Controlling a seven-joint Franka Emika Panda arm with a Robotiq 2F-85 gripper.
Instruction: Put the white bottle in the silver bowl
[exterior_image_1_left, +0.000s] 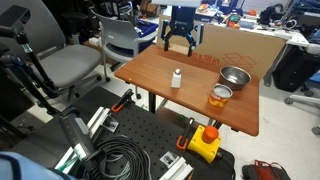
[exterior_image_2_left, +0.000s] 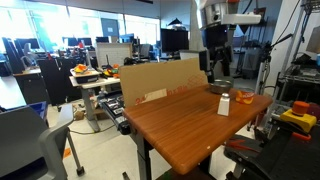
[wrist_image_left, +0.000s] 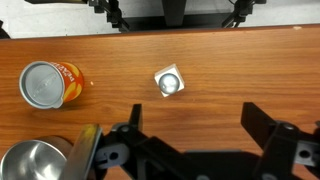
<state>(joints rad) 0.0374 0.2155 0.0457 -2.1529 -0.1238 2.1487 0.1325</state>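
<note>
My gripper next needs to move away from the cardboard panel and down until its fingers are on both sides of the bottle's top (exterior_image_1_left: 177, 72) (wrist_image_left: 170, 83).
The white bottle (exterior_image_1_left: 176, 78) stands upright near the middle of the wooden table (exterior_image_1_left: 160, 90). It also shows in the other exterior view (exterior_image_2_left: 224, 104) and from above in the wrist view (wrist_image_left: 169, 82). The silver bowl (exterior_image_1_left: 236, 76) sits toward one end of the table; it shows at the lower left of the wrist view (wrist_image_left: 30, 163) and in both exterior views (exterior_image_2_left: 221, 89). My gripper (exterior_image_1_left: 179, 42) hangs open and empty well above the table's far side (exterior_image_2_left: 217, 62); its fingers frame bare wood below the bottle (wrist_image_left: 190, 125).
An orange cup-like container (exterior_image_1_left: 220, 96) stands beside the bowl, seen also in the wrist view (wrist_image_left: 50, 84) and an exterior view (exterior_image_2_left: 243, 98). A cardboard panel (exterior_image_1_left: 240, 48) lines the table's far edge. Chairs, cables and a yellow device (exterior_image_1_left: 205, 142) surround the table.
</note>
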